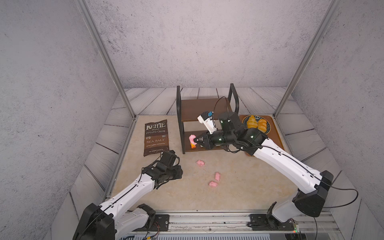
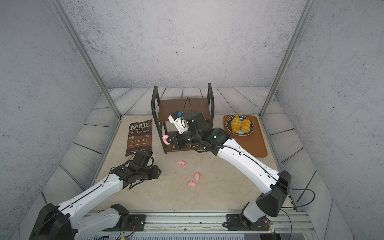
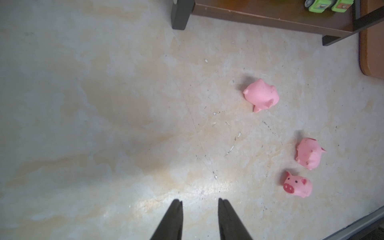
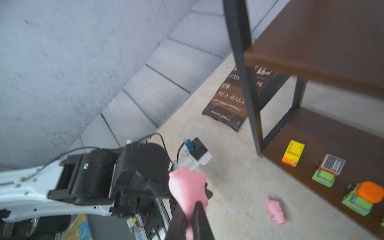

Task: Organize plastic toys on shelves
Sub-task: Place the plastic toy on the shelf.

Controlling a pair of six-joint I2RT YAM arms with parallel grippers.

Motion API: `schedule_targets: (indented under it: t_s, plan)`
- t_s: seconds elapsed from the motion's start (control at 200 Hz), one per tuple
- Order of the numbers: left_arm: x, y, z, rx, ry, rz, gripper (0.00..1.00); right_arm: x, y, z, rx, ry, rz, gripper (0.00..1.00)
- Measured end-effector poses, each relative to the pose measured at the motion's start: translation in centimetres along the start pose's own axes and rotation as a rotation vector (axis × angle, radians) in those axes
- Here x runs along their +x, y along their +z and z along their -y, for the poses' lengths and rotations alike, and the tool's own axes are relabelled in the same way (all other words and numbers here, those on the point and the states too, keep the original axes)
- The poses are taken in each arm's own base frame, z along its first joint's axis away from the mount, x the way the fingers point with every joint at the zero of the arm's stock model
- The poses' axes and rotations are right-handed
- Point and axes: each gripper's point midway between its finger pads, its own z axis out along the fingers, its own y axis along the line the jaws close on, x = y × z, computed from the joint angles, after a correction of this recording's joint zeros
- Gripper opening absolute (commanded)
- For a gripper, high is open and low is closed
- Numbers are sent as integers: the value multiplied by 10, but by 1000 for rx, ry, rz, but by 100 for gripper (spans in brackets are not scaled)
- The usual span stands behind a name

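My right gripper will next move outward onto the upper board's near corner [image 1: 187, 114] [image 4: 272, 43] by the bag and release the pig, because that bare spot is outward of the gripper.
The shelves [image 1: 202, 108] are a two-tier dark wood rack with a black frame, at the back middle in both top views. My right gripper [image 1: 196, 141] is shut on a pink pig [image 4: 187, 190], held by the rack's front left post [image 2: 163, 135]. Yellow [image 4: 293, 153], grey [image 4: 329, 170] and orange [image 4: 362, 197] topped trucks stand on the lower board. Three pigs lie on the table [image 1: 200, 163] [image 1: 217, 176] [image 1: 213, 184]. My left gripper [image 3: 200, 202] is open with nothing between its fingers, left of those pigs [image 3: 261, 95].
A Kettle chips bag [image 1: 156, 137] lies flat left of the rack. A brown tray [image 2: 257, 145] right of the rack carries a plate of croissants [image 2: 240, 124]. Metal frame posts [image 1: 124, 99] stand at the table's back corners.
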Motion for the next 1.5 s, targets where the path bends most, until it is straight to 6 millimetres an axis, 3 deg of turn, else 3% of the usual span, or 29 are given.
schedule_targets:
  t_s: [0.095,0.2,0.425,0.811,1.106,1.341,1.501]
  plan:
    - [0,0,0,1,0,-1,34,-34,-6,4,10,15,66,0]
    - [0,0,0,1,-1,-2,34,-60,3,12,28,55,93,0]
    - [2,1,1,6,-1,-13,34,-86,38,43,93,172,81,0]
    - [5,2,2,11,-3,-29,34,-93,53,82,149,323,73,0]
    - [6,3,2,16,-3,-34,34,-95,64,90,131,373,71,0]
    - [6,3,3,18,-3,-34,34,-97,67,92,121,397,79,29]
    - [7,4,2,16,-4,-41,34,-96,69,93,117,406,73,35]
